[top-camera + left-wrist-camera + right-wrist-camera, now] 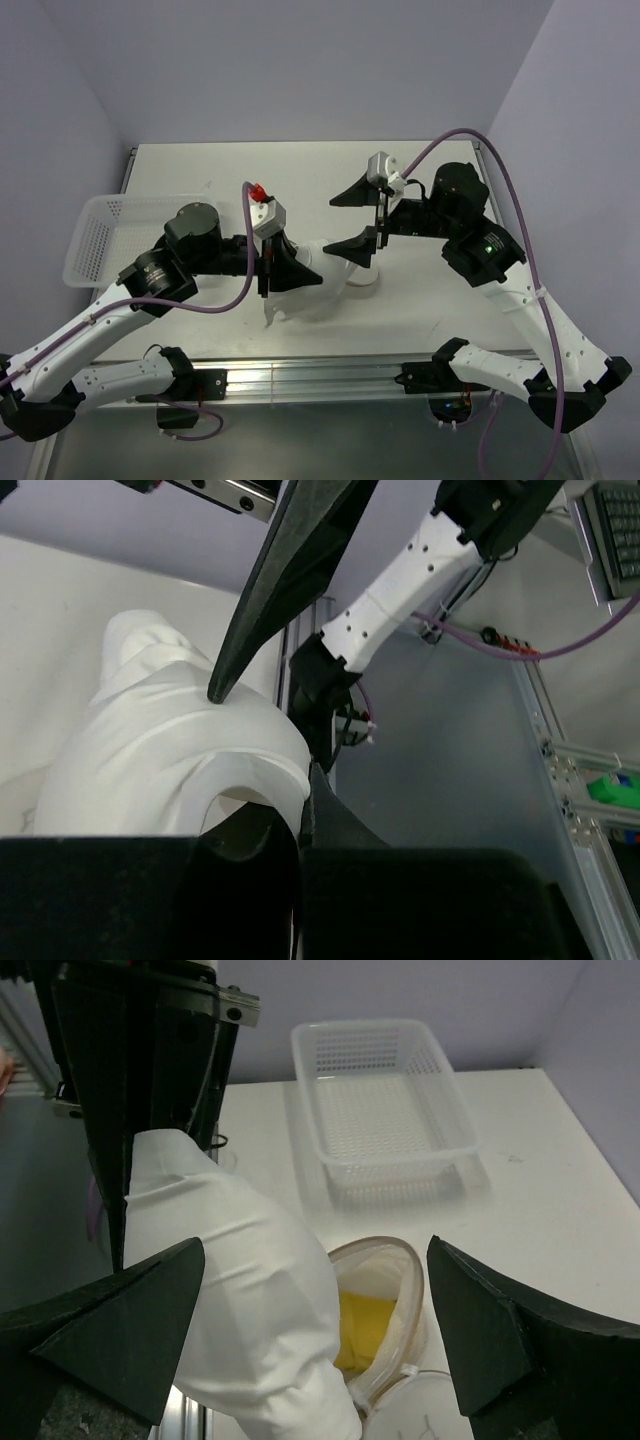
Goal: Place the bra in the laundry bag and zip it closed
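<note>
My right gripper moves back onto the loose end of the thin white cloth next.
The laundry bag (412, 1295) lies open on the table, its brownish zipper rim gaping and its round lid (425, 1415) lying flat in front of it. The mustard-yellow bra (365, 1332) sits inside the bag. In the top view the bag (347, 272) is partly hidden by a thin white cloth (300, 297) and the bra is hidden. My left gripper (272, 268) is shut on that cloth (170, 750) and holds it up beside the bag. It also shows in the left wrist view (303, 810). My right gripper (316, 1250) is open above the bag and empty.
A white perforated plastic basket (100, 235) stands at the table's left side, beyond the bag in the right wrist view (385, 1100). The held cloth (240, 1270) hangs over the bag's near side. A right gripper finger (260, 610) points at the cloth. The table's front rail runs close by.
</note>
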You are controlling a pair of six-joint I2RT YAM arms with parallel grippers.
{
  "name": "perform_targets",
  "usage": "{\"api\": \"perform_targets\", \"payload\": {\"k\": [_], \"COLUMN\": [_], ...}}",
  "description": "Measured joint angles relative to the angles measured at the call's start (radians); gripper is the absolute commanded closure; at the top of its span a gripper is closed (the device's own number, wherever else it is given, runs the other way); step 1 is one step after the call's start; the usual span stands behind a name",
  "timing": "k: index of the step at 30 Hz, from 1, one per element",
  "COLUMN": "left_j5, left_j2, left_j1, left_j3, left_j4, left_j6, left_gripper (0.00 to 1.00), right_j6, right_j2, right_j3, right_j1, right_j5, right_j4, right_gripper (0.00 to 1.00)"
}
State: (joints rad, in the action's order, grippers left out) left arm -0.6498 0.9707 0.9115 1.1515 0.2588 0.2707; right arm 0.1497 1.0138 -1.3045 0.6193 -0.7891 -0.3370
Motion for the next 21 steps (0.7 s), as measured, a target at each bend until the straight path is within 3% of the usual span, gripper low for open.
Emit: {"api": "perform_targets", "payload": {"k": [9, 21], "left_j5": [-0.054, -0.060], "left_j2": [0.008, -0.018], "left_j1": [0.000, 0.002], "left_j3": [0.001, 0.000], "left_j4": [0.082, 0.090], "left_j6": [-0.064, -0.120], "left_gripper": [1.00, 1.00], "right_j6": [0.012, -0.214], "right_j2": [-0.003, -0.093], "right_j3": [0.082, 0.269], "right_j1": [0.000, 0.004], "right_j5": [-0.167, -0.242], "right_j4": [0.028, 0.217], "right_gripper": [0.00, 0.00]}}
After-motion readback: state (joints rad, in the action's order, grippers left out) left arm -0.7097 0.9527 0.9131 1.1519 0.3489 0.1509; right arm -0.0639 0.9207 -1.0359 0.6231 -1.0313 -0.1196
